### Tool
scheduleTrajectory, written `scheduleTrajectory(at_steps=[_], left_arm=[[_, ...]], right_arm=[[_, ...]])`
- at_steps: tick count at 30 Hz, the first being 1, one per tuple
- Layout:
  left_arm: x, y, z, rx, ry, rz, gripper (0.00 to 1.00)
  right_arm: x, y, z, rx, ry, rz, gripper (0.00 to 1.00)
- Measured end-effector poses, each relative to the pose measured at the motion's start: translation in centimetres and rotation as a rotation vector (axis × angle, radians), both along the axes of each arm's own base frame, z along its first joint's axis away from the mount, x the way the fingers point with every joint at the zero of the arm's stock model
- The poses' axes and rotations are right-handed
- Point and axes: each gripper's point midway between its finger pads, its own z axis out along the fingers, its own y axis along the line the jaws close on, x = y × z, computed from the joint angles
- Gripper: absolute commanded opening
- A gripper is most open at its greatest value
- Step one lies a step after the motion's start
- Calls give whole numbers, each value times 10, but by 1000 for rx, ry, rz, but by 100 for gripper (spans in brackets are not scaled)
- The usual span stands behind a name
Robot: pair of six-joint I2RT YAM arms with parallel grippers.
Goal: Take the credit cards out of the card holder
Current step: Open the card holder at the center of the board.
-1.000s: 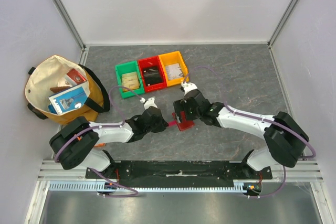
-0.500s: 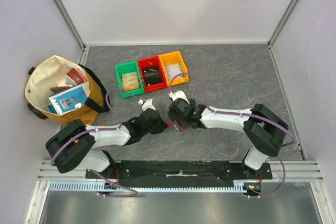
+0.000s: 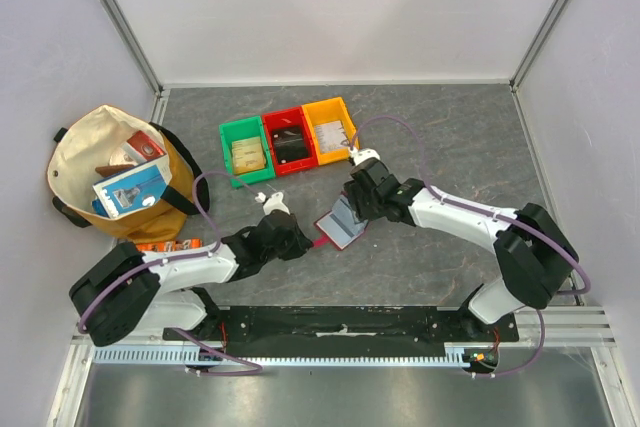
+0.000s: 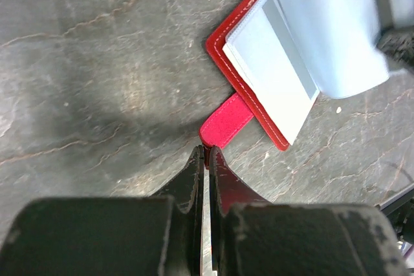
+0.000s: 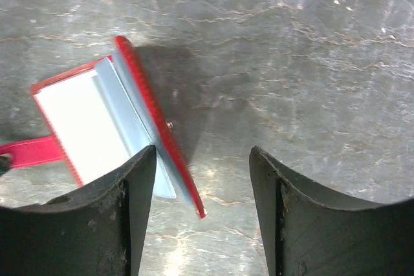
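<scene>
My left gripper drags the red tab [image 4: 223, 126] to the left in the wrist view next and releases it. Bare grey table lies on that side of my left gripper.
The dark-red card holder [image 3: 339, 226] lies open on the grey table, its pale blue-grey sleeves [image 4: 278, 63] facing up. One red cover [image 5: 155, 127] stands tilted up on edge. My left gripper [image 3: 308, 243] [image 4: 207, 150] is shut on the end of the holder's red tab [image 4: 223, 126]. Over the holder's far side, my right gripper [image 3: 349, 209] [image 5: 202, 159] is open, and the raised cover's edge runs between its fingers, close to the left one. I cannot make out any credit cards in the sleeves.
Green [image 3: 245, 153], red [image 3: 291, 143] and yellow [image 3: 331, 129] bins sit in a row behind, each with flat items inside. A cloth bag [image 3: 120, 177] full of things stands at the left. An orange packet [image 3: 165, 246] lies by the left arm.
The holder has gone from nearly closed under the right gripper to open with its sleeves showing. The right gripper has drawn back to the right and narrowed somewhat. The left gripper stays shut.
</scene>
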Motion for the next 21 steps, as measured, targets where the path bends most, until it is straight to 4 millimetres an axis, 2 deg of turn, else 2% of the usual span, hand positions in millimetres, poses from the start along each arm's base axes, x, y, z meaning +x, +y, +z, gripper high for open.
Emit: scheduleTrajectory(at_steps=[4,7,12,15,18,21], left_arm=[[-6,10,1,23,7,8,2],[-8,16,4,38,5,12,2],[-10,32,-5,101,29,21,2],[-7,43,-9,145,40,33,2],[-4,45,-7,178,36,23,2],[-3,45,-7,197,36,9,2]], right_arm=[[5,-18,-10,14,48,-36,58],[2,-27,-19,25,91,-47,58],[-8,-30,-30,45,146,-43,71],[-13,-29,-34,57,166,-44,72],[-16,-25,-30,85,172,-38,73],[-17,-18,-13,136,146,-22,74]])
